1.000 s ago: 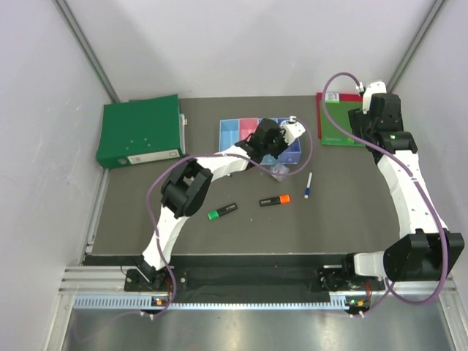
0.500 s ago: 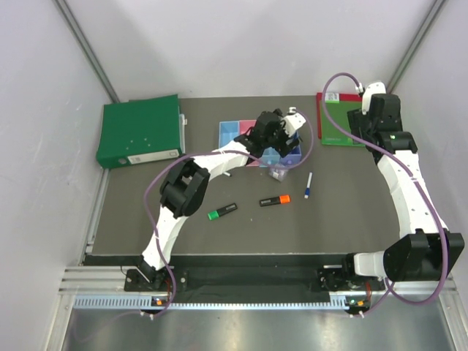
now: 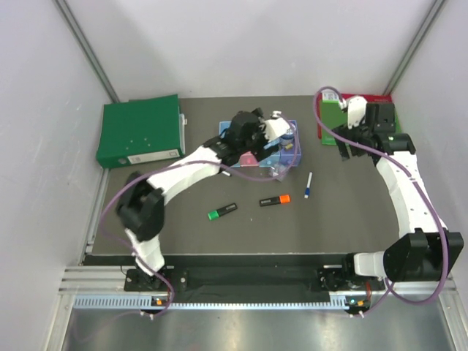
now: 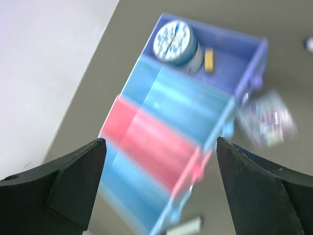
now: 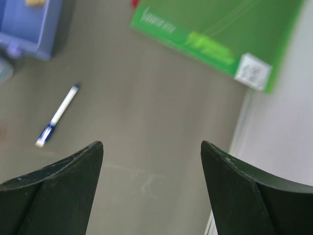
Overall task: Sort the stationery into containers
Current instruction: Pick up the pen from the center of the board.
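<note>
The pen's white body lies below, left in the top view, so my right gripper will lower onto it next, clear of the highlighters.
The containers form a joined row: light blue, pink, light blue, purple-blue. A round tin and a tan block lie in the purple-blue tray. My left gripper hovers open and empty over the pink tray, seen from above as the left gripper. The clear clip box rests on the table beside the purple-blue tray. A blue-white pen, an orange-capped highlighter and a green-capped highlighter lie on the mat. My right gripper hangs open over bare mat, right of the pen.
A green folder lies at the back left. The flat green red-edged board sits in the back right corner by the wall. A small white-grey item lies just in front of the trays.
My left gripper has opened and pulled back left from the purple-blue tray to over the pink one. The right gripper has swung off the green board toward the mat.
</note>
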Motion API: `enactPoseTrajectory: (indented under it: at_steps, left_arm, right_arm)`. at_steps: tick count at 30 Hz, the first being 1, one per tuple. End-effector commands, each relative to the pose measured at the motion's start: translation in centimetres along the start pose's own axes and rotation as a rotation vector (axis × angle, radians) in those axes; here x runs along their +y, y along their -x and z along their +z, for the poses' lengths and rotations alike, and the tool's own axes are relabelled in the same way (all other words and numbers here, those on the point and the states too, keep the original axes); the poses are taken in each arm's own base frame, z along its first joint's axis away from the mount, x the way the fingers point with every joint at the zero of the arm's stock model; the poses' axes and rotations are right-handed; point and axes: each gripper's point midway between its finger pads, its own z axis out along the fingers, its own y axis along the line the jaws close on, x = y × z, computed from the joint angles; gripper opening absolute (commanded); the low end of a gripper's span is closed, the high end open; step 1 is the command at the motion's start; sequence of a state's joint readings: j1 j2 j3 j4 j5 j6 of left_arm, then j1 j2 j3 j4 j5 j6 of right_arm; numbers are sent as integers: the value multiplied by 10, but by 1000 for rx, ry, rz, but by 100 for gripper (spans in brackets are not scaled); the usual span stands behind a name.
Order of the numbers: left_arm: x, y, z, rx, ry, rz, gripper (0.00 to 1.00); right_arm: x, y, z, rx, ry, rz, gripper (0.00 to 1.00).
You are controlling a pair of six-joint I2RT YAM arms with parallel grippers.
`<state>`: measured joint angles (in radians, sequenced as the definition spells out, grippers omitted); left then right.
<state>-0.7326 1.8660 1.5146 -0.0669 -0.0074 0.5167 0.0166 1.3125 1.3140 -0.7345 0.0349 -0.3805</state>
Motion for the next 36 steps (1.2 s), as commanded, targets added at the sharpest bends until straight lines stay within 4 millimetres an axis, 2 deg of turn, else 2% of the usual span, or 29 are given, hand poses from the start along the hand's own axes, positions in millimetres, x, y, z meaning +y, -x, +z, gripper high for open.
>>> enactPoseTrajectory:
  at_steps: [1, 2, 3, 4, 5, 6, 7, 9, 10, 14, 19, 21, 26, 31, 36]
  left_arm:
    - [-12, -57, -86, 205, -49, 160, 99]
    - [-15, -71, -97, 240, -50, 162, 99]
    - [-14, -77, -119, 261, -36, 169, 99]
    - [-24, -103, -131, 320, -51, 179, 99]
    - [-27, -111, -140, 337, -52, 180, 99]
    - [-24, -109, -156, 322, -30, 178, 99]
    - [-32, -126, -166, 362, -47, 184, 99]
    - [-29, -125, -182, 352, -26, 180, 99]
    - [-32, -132, -189, 380, -38, 180, 99]
    - [-32, -140, -208, 435, -48, 184, 99]
    - [-42, -144, -218, 426, -112, 224, 99]
    - [-43, -143, -219, 415, -120, 234, 99]
    - [-40, -139, -217, 420, -127, 253, 99]
    - [-39, -137, -217, 425, -125, 247, 99]
    - [-41, -140, -218, 428, -131, 246, 99]
  right_arm:
    - [39, -41, 13, 114, 178, -23, 81]
    - [45, -51, 19, 146, 194, -18, 81]
    - [49, -54, 23, 156, 207, -15, 81]
    - [54, -57, 26, 164, 215, -8, 80]
    - [58, -63, 32, 176, 220, -5, 80]
    - [62, -66, 35, 182, 223, -3, 79]
    - [70, -66, 37, 183, 232, -5, 79]
    - [79, -71, 45, 201, 234, -4, 78]
    - [87, -70, 48, 199, 244, -16, 78]
    - [108, -78, 63, 227, 265, -34, 77]
    - [128, -82, 78, 247, 285, -44, 76]
    - [133, -90, 86, 277, 286, -42, 76]
    - [145, -100, 106, 321, 288, -39, 73]
    - [161, -98, 118, 323, 303, -44, 70]
    - [168, -104, 128, 341, 281, -66, 66]
